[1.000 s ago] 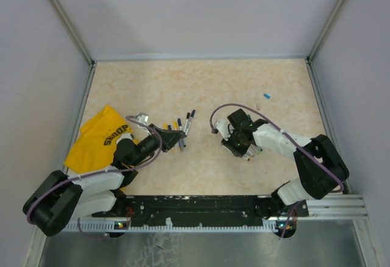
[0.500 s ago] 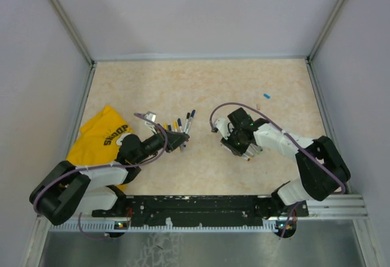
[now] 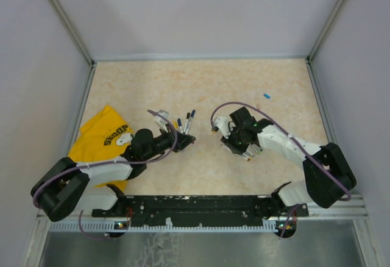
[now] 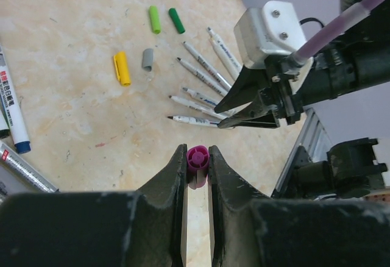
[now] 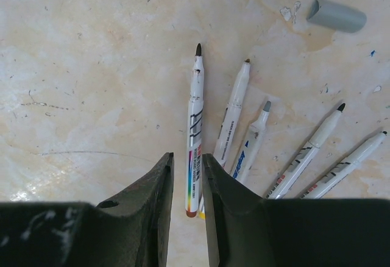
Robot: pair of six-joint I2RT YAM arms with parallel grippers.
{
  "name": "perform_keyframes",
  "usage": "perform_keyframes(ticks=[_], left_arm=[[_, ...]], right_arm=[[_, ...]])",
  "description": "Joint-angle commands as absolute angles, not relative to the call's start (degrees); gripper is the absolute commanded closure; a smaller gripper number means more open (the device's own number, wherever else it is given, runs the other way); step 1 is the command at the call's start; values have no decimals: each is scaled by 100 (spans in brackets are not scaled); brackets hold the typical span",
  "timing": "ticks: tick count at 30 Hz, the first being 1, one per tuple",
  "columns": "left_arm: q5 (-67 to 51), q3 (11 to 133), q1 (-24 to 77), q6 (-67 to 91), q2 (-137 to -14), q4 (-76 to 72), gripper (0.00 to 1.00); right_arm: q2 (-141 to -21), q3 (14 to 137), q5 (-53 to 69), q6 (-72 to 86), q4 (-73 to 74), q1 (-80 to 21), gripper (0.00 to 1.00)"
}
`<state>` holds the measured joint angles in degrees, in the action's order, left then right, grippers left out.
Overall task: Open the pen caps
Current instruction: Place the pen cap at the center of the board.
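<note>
My left gripper comes down toward the right in the top view next, to empty table (image 3: 209, 135) (image 4: 118, 101) beside the yellow cap, since other loose caps lie there.
My left gripper (image 4: 197, 152) is shut on a purple pen cap (image 4: 198, 160), seen end-on, held above the table; in the top view it (image 3: 186, 139) is left of centre. My right gripper (image 5: 187, 158) is slightly open, jaws either side of the rear end of an uncapped white pen (image 5: 195, 114) lying on the table. Several more uncapped pens (image 5: 244, 127) fan out beside it. Loose caps show in the left wrist view: yellow (image 4: 122, 67), grey (image 4: 147, 58), light green (image 4: 155, 19), dark green (image 4: 177, 21). The right gripper (image 4: 244, 111) faces my left one.
A yellow cloth (image 3: 100, 136) lies at the left. Capped pens (image 3: 190, 119) lie just beyond my left gripper. A blue cap (image 3: 267, 95) lies alone at the far right. A grey cap (image 5: 336, 16) lies beyond the fanned pens. Walls enclose the table.
My left gripper has moved right and forward, away from the cloth and closer to the right gripper. The right arm has shifted only slightly.
</note>
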<state>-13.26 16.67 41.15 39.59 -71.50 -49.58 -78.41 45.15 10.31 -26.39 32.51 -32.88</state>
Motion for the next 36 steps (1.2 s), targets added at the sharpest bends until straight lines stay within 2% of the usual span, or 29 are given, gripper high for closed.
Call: perform_keyframes(ticks=[1, 15, 32, 36], left_arm=[[-771, 2043, 4346, 3571, -7275, -4219, 100], [-275, 3075, 4614, 3306, -8147, -3031, 100], [285, 6164, 4606, 2899, -10644, -111, 100], [337, 6517, 4605, 2887, -11005, 217, 96]], right_arm=[[-7614, 4825, 1077, -2725, 3234, -3264, 74], [-7472, 4816, 1120, -2725, 3204, -3073, 74], [-7297, 4799, 1154, -2698, 3173, -2808, 75], [-7261, 4788, 1184, -2698, 3173, -2787, 75]])
